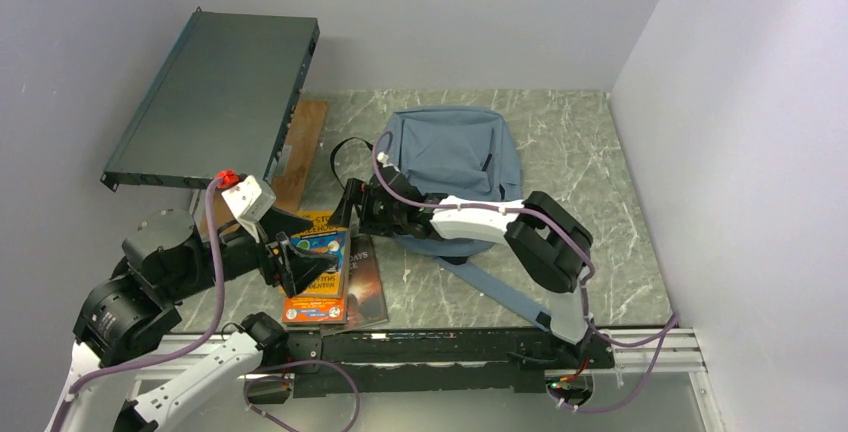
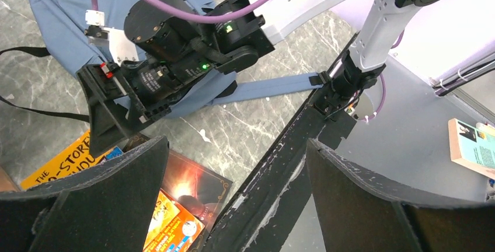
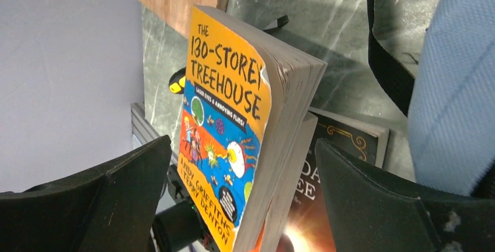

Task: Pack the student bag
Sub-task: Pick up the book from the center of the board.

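Observation:
Next, the right gripper closes across the thickness of the yellow book (image 1: 322,250), at its page edge toward the bag.
The blue-grey student bag (image 1: 450,150) lies flat at the back middle of the table; it also shows in the left wrist view (image 2: 55,18) and the right wrist view (image 3: 455,88). A yellow "130-Storey Treehouse" book (image 1: 322,250) lies on a small stack at the front left. My right gripper (image 1: 350,214) is open, its jaws on either side of that book (image 3: 227,118), neither visibly touching it. My left gripper (image 1: 295,267) is open and empty high above the table; its fingers (image 2: 87,205) stand wide apart over the book stack at the front left.
A dark book with a glowing cover (image 1: 368,287) lies under the yellow one (image 2: 192,185). A large dark flat panel (image 1: 215,97) leans at the back left above a wooden board (image 1: 305,137). The bag's blue strap (image 1: 500,292) trails toward the front. Another book (image 2: 473,147) lies beyond the table's edge.

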`<state>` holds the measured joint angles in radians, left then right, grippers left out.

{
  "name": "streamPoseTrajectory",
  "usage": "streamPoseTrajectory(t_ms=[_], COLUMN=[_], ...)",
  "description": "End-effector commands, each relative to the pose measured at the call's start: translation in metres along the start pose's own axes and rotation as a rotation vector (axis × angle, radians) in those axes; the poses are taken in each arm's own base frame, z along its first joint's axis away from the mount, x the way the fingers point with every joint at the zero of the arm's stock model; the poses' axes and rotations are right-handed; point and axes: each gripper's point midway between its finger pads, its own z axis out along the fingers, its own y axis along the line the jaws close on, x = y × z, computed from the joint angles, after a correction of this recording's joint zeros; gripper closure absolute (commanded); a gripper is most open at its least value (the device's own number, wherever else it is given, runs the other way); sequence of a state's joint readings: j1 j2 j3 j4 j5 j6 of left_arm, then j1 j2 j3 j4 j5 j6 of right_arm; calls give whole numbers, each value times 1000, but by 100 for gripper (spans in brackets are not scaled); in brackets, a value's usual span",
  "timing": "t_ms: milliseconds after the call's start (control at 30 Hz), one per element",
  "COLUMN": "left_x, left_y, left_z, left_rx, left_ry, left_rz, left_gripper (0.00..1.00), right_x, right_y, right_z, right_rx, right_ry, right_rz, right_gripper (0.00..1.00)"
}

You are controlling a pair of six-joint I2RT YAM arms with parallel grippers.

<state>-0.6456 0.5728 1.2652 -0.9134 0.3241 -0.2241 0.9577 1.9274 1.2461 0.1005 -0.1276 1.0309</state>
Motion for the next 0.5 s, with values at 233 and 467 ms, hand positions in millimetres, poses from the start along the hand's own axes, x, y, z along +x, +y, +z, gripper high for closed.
streamPoseTrajectory(t_ms=[233, 467], left_x=[7, 9], left_y=[-1, 1], left_z=[2, 1], left_rx=[12, 1], left_ry=[13, 16], left_rz=[-21, -18], left_gripper=[8, 8], right_x=[-13, -9], right_y=[-1, -7], right_z=[35, 49], right_rx=[7, -2], right_ry=[-37, -8], right_rz=[44, 57], right_gripper=[20, 22])
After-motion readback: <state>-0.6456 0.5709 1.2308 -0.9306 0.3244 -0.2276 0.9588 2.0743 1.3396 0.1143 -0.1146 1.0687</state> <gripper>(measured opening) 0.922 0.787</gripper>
